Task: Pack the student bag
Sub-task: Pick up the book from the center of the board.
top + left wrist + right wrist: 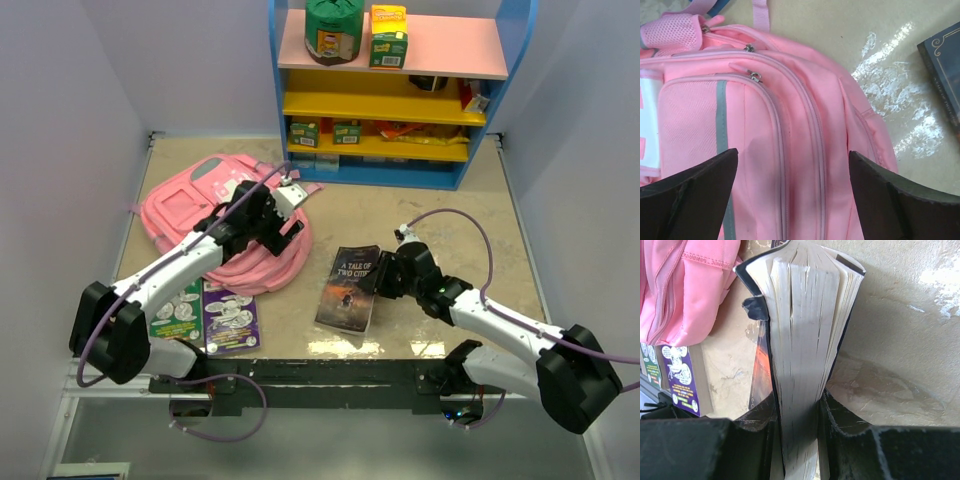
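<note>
I need to lower my left gripper and shift it toward the grey stripe, onto the front pocket's raised zipper edge (779,159), so the edge is between its fingers.
The pink student bag (200,205) lies flat at the left of the table, zippers shut, with a grey stripe on its front pocket (721,115). My left gripper (283,228) hovers open over the bag's near-right edge; its jaws stand wide apart above the zipper seams (792,165). A dark paperback, "A Tale of Two Cities" (350,285), is at the table's middle. My right gripper (385,275) is shut on the book's right edge; the page block (800,340) is pinched between the two fingers.
Two activity booklets, green (178,312) and purple (230,320), lie at the front left by the left arm. A blue shelf unit (400,90) with boxes and a green container stands at the back. Grey walls close in both sides.
</note>
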